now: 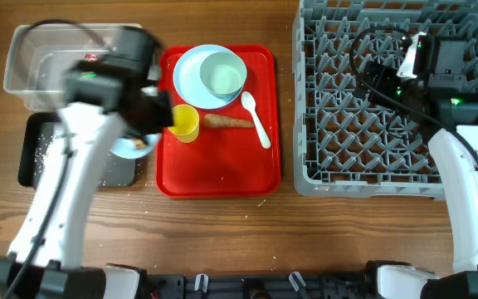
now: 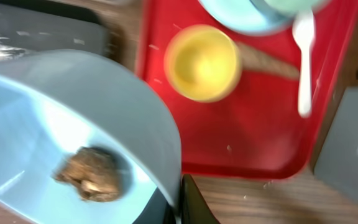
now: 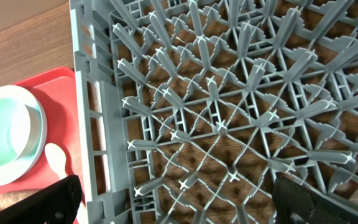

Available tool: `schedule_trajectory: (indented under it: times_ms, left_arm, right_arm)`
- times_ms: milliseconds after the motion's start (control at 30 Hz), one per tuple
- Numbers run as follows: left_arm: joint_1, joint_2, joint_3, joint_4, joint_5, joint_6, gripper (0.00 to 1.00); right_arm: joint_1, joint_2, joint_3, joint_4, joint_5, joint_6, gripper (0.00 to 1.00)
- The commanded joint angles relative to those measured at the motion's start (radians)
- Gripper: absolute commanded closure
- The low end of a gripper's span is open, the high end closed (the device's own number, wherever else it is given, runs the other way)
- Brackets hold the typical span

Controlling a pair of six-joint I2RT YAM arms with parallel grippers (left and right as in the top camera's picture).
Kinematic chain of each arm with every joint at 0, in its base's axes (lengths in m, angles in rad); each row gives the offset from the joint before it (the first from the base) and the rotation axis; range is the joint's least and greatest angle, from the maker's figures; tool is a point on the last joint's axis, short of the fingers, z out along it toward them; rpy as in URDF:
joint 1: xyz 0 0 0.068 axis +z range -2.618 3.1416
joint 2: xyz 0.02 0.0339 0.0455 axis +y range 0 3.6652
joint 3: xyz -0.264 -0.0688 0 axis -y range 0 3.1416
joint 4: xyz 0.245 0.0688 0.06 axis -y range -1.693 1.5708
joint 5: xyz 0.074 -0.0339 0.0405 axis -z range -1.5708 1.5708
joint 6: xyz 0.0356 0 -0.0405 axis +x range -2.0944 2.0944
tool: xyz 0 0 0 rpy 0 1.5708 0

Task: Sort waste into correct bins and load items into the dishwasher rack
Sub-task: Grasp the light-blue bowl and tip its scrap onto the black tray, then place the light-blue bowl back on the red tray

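Observation:
Next, my left gripper tips the bowl over the black tray, as the brown lump remains inside, then lowers it onto the red tray's bare near part and releases.
My left gripper is shut on the rim of a light blue bowl and holds it tilted, with a small brown lump inside. In the overhead view the bowl is at the black tray's right edge, and rice grains lie in the tray. On the red tray are a yellow cup, a brown stick, a white spoon and a plate bearing a second bowl. My right gripper is open and empty over the grey rack.
A clear tub stands at the back left, with a small red-and-white scrap near its middle, partly hidden by my left arm. Loose white crumbs lie on the wood in front of the red tray. The rack wall stands next to the red tray.

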Motion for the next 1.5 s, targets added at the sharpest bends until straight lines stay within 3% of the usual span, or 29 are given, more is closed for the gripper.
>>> schedule_trajectory:
  times_ms: [0,167,300,400,500,600,667,800,900,1000,1033,1067,1133,1167,1233,1367,1467]
  left_arm:
    - [0.337,-0.016,0.005,0.041,0.237,0.192,0.96]
    - [0.763,0.149,-0.034,0.149,0.764,0.396,0.96]
    - [0.962,0.372,-0.034,0.101,1.065,0.561,0.96]
    - [1.029,0.533,-0.035,-0.053,1.345,0.734,0.96]
    - [1.032,0.550,-0.035,-0.094,1.390,0.741,0.96]
    - [1.035,0.550,-0.035,-0.067,1.566,0.729,0.96]
    - [1.043,0.550,-0.035,-0.019,1.565,0.669,0.96]
    - [1.038,0.533,-0.034,-0.103,1.564,0.717,0.96]
    - [0.979,0.423,-0.018,-0.216,1.509,0.884,0.96]
    - [0.823,0.267,-0.014,-0.169,1.405,0.888,0.96]
    - [0.645,0.181,-0.014,-0.077,1.273,0.826,0.96]
    - [0.548,0.160,-0.014,-0.006,1.189,0.732,0.96]
    - [0.287,0.144,-0.014,0.189,0.842,0.412,0.96]
    - [0.183,0.144,-0.014,0.238,0.722,0.349,0.96]
    - [-0.048,0.145,-0.014,0.322,0.441,0.249,0.96]
    - [-0.356,0.193,-0.023,0.314,-0.002,0.227,0.96]
    - [-0.463,0.304,-0.029,0.271,-0.053,0.143,0.96]
  right_arm:
    - [-0.001,0.008,0.018,0.005,-0.015,0.019,0.01]
    - [-0.001,0.008,0.018,0.005,-0.015,0.019,0.00]
    - [-0.001,0.008,0.018,0.008,-0.015,0.019,0.00]
    - [-0.001,0.008,0.018,0.005,-0.015,0.019,0.00]
    - [-0.001,0.008,0.018,0.005,-0.015,0.019,0.01]
    - [-0.001,0.008,0.018,0.004,-0.015,0.019,0.00]
    - [-0.001,0.008,0.018,0.003,-0.015,0.019,0.00]
    - [-0.001,0.008,0.018,0.005,-0.015,0.019,0.00]
    - [-0.001,0.008,0.018,0.005,-0.015,0.019,0.00]
    - [-0.001,0.008,0.018,0.007,-0.016,0.019,0.00]
    - [-0.001,0.008,0.018,0.002,-0.019,0.019,0.00]
    - [-0.001,0.008,0.018,0.001,-0.019,0.019,0.00]
    - [-0.001,0.008,0.018,-0.004,-0.019,0.019,0.00]
    - [-0.001,0.008,0.018,-0.011,-0.019,0.019,0.00]
    - [-0.001,0.008,0.018,-0.013,-0.019,0.019,0.00]
    - [-0.001,0.008,0.018,-0.014,-0.019,0.019,0.00]
    - [-0.001,0.008,0.018,-0.015,-0.019,0.018,0.00]
